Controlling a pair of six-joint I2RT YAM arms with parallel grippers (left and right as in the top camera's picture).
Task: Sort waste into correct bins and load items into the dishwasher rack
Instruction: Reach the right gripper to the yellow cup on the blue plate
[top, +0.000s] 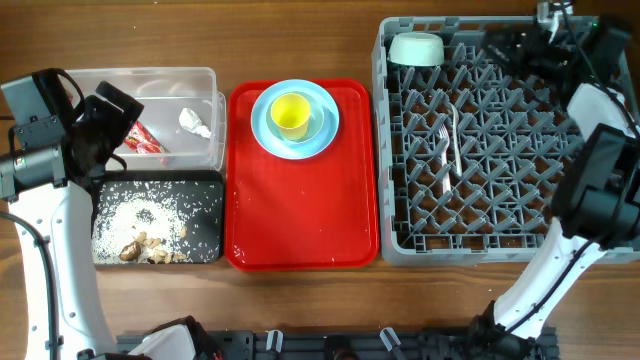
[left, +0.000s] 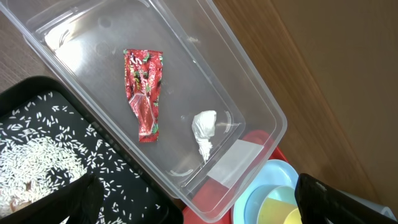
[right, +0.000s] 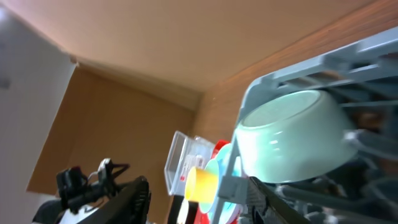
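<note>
My right gripper moves to the left in the overhead view and down onto the cup's near rim (top: 281, 119) (right: 189, 191) next, as the yellow cup tops the plate stack.
The clear tub (top: 150, 72) holds the red wrapper (top: 146, 140) and the white tissue scrap (top: 195, 122); both also show in the left wrist view, wrapper (left: 143, 93) and tissue (left: 204, 132). The black tray (top: 207, 240) holds rice (top: 140, 215) and brownish bits (top: 140, 250). My left gripper (top: 118, 118) hovers open and empty over the left edges of the tub and tray (left: 205, 208). The yellow cup (top: 290, 115) sits in a small blue bowl (top: 318, 125) on the blue plate (top: 265, 135). The grey rack (top: 380, 150) holds the pale green bowl (top: 416, 48), fork and spoon (top: 450, 150). My right gripper (top: 512, 48) is open and empty, right of the green bowl (right: 292, 137).
The red serving tray (top: 300, 210) lies between the bins and the rack and bears the plate stack. The right arm reaches over the rack's far right corner. The wooden table edge runs along the front.
</note>
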